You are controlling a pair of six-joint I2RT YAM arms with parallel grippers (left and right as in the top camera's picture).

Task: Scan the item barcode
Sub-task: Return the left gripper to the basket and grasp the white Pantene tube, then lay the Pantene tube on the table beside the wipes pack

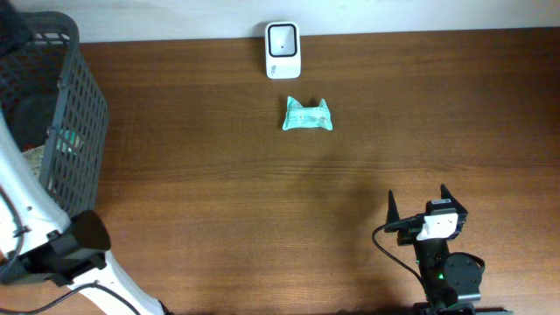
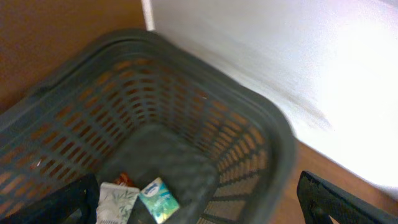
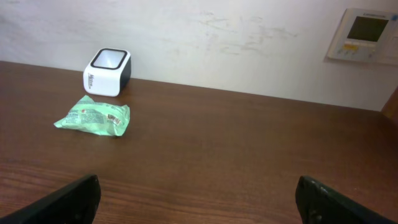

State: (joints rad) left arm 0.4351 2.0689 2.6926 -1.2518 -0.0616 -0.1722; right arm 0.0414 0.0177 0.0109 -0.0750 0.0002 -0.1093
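The white tube (image 1: 33, 159) lies on the basket's bottom, below the basket's rim. My left gripper will move back and down into the dark basket (image 1: 79, 105) next, onto that tube.
A green packet (image 1: 307, 115) (image 3: 93, 117) lies flat on the wooden table, just in front of the white barcode scanner (image 1: 283, 50) (image 3: 107, 71) at the far edge. My right gripper (image 1: 418, 197) (image 3: 199, 190) hovers open near the front right, well short of the packet, with nothing between its fingers. My left gripper (image 2: 196, 199) stands open above the dark basket (image 2: 273, 130) (image 1: 79, 105) at the far left, holding nothing. Inside the basket lie a white tube (image 2: 117, 202), a teal packet (image 2: 160, 199) and a bit of something red (image 2: 122, 179).
A white wall runs behind the table, with a control panel (image 3: 367, 34) mounted on it at the right. The left arm's white body (image 1: 26, 210) rises beside the basket at the front left.
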